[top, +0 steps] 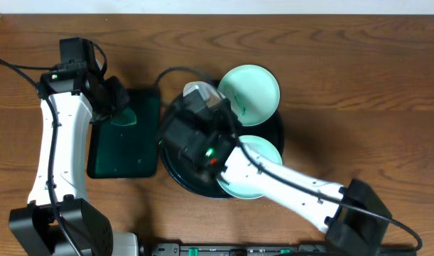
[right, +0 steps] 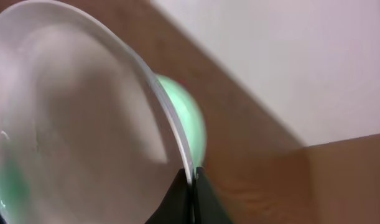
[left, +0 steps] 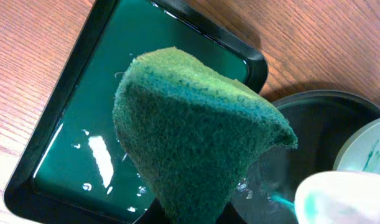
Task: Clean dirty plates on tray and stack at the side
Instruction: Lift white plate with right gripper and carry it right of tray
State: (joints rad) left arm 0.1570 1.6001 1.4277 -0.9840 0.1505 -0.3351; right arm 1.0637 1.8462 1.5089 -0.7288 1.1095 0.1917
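Note:
I need to take the white plate to the right in the overhead view next, then lower it and release it on the tabletop with my right gripper, because that side of the tabletop is bare.
My right gripper [top: 208, 114] is shut on the rim of the white plate [top: 198, 92] and holds it tilted on edge above the round black tray [top: 172, 162]. The right wrist view shows the jaws [right: 192, 186] pinching that rim [right: 71, 118]. One turquoise plate [top: 252, 89] with a green smear lies at the tray's far edge. Another [top: 251, 171] lies at its near right, partly under my right arm. My left gripper [top: 123, 109] is shut on a green sponge [left: 196, 124] above the dark-green rectangular tray [top: 124, 153].
The rectangular tray [left: 65, 155] holds a film of liquid and lies just left of the black tray [left: 314, 115]. Bare wood tabletop [top: 359, 85] lies to the right and at the back. A cable on my right arm loops above the black tray.

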